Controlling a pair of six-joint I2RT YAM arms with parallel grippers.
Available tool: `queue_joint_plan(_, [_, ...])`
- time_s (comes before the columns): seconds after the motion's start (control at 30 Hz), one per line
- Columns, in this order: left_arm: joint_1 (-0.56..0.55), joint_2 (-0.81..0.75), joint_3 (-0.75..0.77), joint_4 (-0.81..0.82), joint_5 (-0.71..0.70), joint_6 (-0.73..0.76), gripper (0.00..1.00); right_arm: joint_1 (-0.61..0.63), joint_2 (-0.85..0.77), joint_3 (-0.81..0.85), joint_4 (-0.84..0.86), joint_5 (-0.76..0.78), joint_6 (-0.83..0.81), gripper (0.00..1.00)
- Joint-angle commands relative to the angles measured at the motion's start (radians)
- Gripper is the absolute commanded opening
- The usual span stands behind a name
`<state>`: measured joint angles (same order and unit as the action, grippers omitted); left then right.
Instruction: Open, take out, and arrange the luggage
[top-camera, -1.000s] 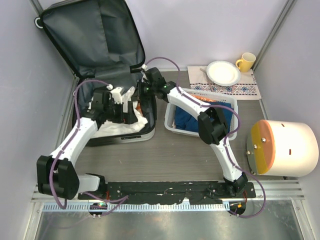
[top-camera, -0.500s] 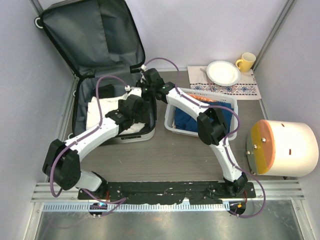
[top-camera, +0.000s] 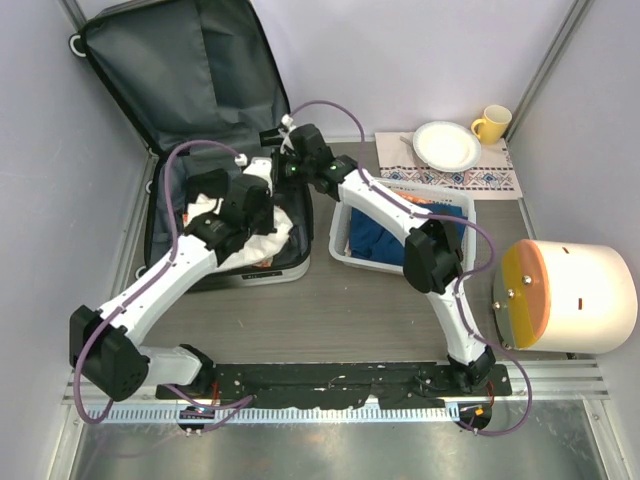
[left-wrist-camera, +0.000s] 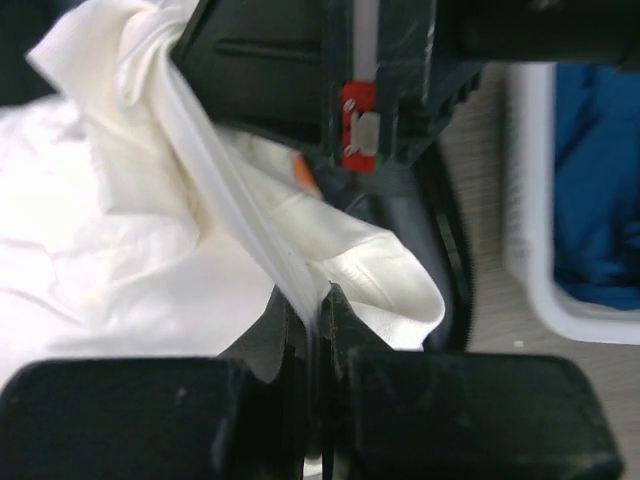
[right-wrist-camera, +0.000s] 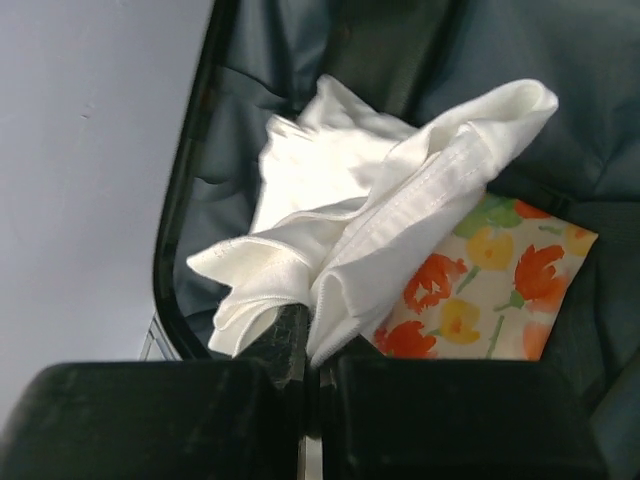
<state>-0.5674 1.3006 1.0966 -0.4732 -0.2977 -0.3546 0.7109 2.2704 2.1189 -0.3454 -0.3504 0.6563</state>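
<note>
The white cloth will go to the right in the top view, over the basket's far corner by the plate, and my right gripper will release it there, since clothes lie inside the basket.
The luggage (top-camera: 170, 90) lies open at the left, its grey-lined lid leaning on the wall. A white cloth (top-camera: 262, 238) is bunched in its base, over a floral cloth (right-wrist-camera: 480, 290). My left gripper (top-camera: 262, 185) reaches into the base and is shut on a stretched fold of the white cloth (left-wrist-camera: 150, 230), pinched at the jaw tips (left-wrist-camera: 314, 310). My right gripper (top-camera: 285, 160) hangs just beyond it, over the luggage's right rim. It is shut on another bunch of the same cloth (right-wrist-camera: 400, 200), pinched at its jaw tips (right-wrist-camera: 312, 335).
A white slatted basket (top-camera: 400, 225) with blue and orange clothes stands right of the luggage. Behind it a patterned mat (top-camera: 480, 178) carries a white plate (top-camera: 446, 145) and a yellow mug (top-camera: 491, 123). A large white and orange cylinder (top-camera: 570, 295) lies at the right.
My left gripper swung right across the luggage base towards the right gripper and shut on the white cloth. My right gripper rose a little with its bunch of cloth.
</note>
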Motion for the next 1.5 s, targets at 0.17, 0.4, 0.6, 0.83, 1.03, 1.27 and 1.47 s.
queue_joint_plan(0.17, [-0.054, 0.072, 0.324, -0.065, 0.330, 0.046, 0.00, -0.114, -0.195, 0.055, -0.016, 0.019, -0.086, 0.01])
queue_joint_plan(0.4, [-0.196, 0.242, 0.549, -0.077, 0.351, 0.071, 0.00, -0.260, -0.311, -0.026, -0.115, -0.022, -0.138, 0.01])
queue_joint_plan(0.6, [-0.342, 0.396, 0.693, -0.056, 0.351, 0.043, 0.00, -0.386, -0.452, -0.167, -0.234, -0.036, -0.234, 0.01])
queue_joint_plan(0.83, [-0.439, 0.560, 0.818, 0.010, 0.348, 0.028, 0.00, -0.530, -0.592, -0.365, -0.276, -0.050, -0.348, 0.01])
queue_joint_plan(1.03, [-0.482, 0.682, 0.884, 0.083, 0.359, 0.005, 0.00, -0.697, -0.649, -0.485, -0.302, -0.062, -0.538, 0.01])
queue_joint_plan(1.27, [-0.551, 0.897, 1.006, 0.134, 0.344, -0.021, 0.00, -0.835, -0.660, -0.688, -0.256, -0.061, -0.711, 0.01])
queue_joint_plan(1.47, [-0.552, 1.005, 1.059, 0.162, 0.351, -0.043, 0.00, -0.837, -0.625, -0.721, -0.159, -0.003, -0.758, 0.01])
